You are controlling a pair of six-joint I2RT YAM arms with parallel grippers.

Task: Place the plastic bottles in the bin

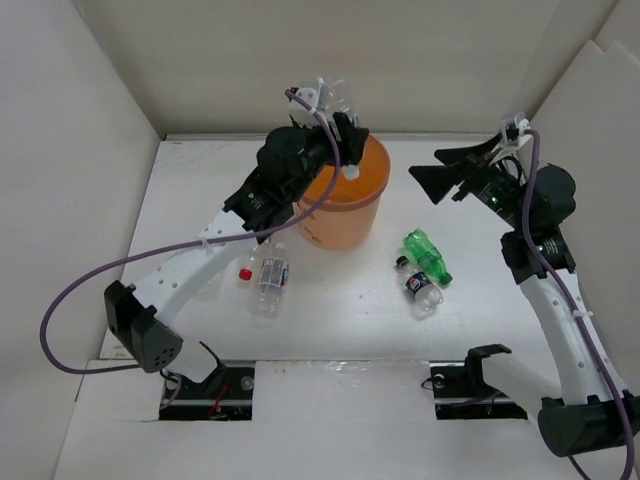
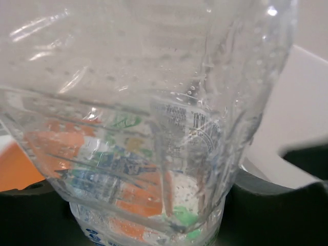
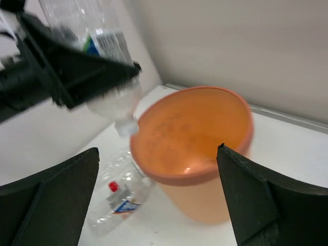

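I should next tilt my right gripper's fingers down and lower it onto the green bottle's far end below, clear of the dark-blue-labelled bottle.
The orange bin stands upright at the middle back; its inside looks empty in the right wrist view. My left gripper is shut on a clear white-capped bottle, held cap-down over the bin's left rim; the bottle fills the left wrist view. My right gripper is open and empty, right of the bin. A clear red-capped bottle lies left of the bin, also in the right wrist view. A green bottle and a dark-blue-labelled bottle lie to the bin's right.
White walls close in the table on the left, back and right. The arm bases sit at the near edge. A purple cable loops out from the left arm.
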